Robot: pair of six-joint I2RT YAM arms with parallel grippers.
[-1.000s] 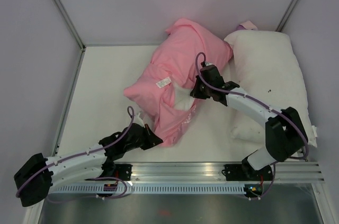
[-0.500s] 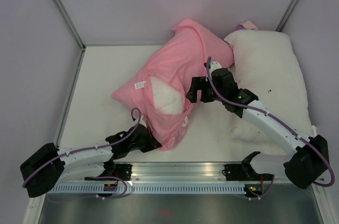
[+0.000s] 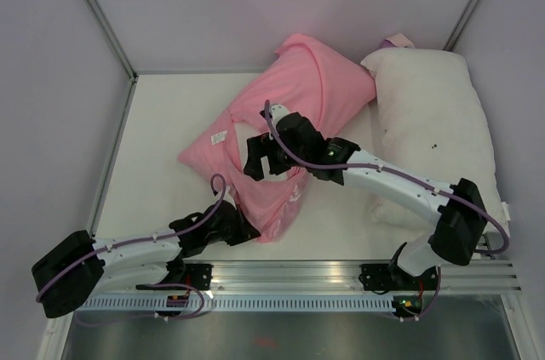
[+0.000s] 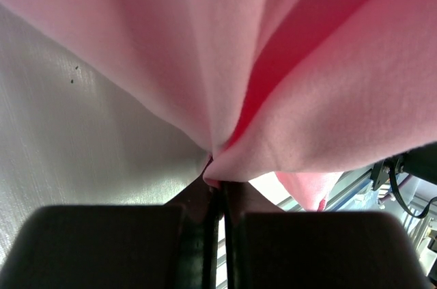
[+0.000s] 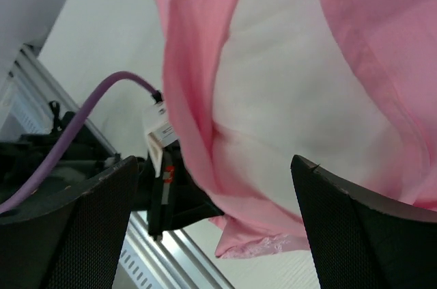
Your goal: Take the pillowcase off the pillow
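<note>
The white pillow lies bare between the pink pillowcase's folds, so my open right gripper next lowers into its opening and closes on the exposed pillow.
The pink pillowcase lies bunched across the middle of the table. Its small white label faces up at the left end. My left gripper is shut on the pillowcase's near hem, with pink fabric pinched between its fingers. My right gripper hovers open above the case's mouth. Between its wide-apart fingers I see the white pillow bared inside the pink folds. From above, the pillow is mostly hidden by the case and my right arm.
A second white pillow with small dark specks lies along the right side. An aluminium rail runs along the near edge. Grey walls close the table on the left, back and right. My left arm's purple cable crosses the right wrist view.
My right gripper has opened and swung left, from the case's right side to above its mouth. The left arm lowered slightly, and the case shifted left.
</note>
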